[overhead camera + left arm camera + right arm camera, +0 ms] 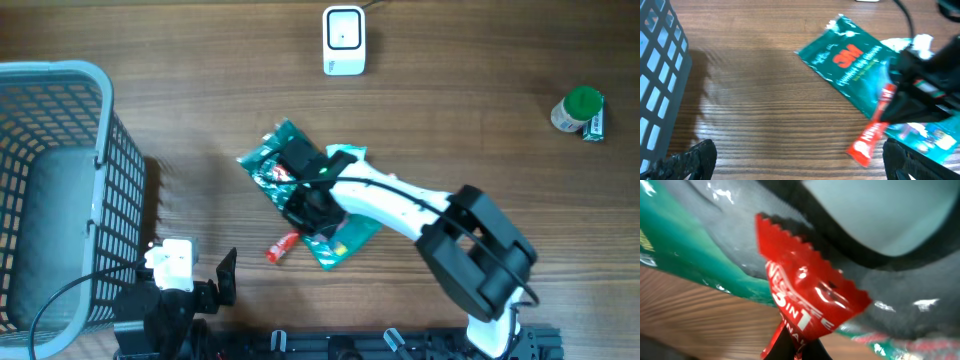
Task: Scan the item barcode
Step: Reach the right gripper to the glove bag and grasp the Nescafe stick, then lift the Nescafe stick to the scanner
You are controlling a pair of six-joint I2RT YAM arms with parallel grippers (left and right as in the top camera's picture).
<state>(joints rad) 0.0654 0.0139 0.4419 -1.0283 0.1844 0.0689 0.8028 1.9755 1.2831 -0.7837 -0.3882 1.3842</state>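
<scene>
The right gripper carries the sachet outward over the scanner (343, 40) next and will then release it by the green-capped bottle, as bare tabletop shows on the near side of the green-capped bottle.
The item in hand is a red "3 in 1" stick sachet (810, 300). My right gripper (797, 351) is shut on its lower end, and the sachet stands up in front of the camera. From overhead the sachet (283, 247) pokes out to the lower left of the right gripper (308, 212), over bare wood at the edge of the green 3M packet (290, 160). In the left wrist view the sachet (872, 134) hangs tilted just over the table. No barcode shows on it. The white scanner (343, 40) stands at the far edge. My left gripper (800, 167) is open over bare wood, to the left of the sachet.
A grey plastic basket (60, 190) fills the left side. A green 3M packet (850, 62) and a second green packet (345, 238) lie under the right arm. A green-capped bottle (578, 108) stands at the far right.
</scene>
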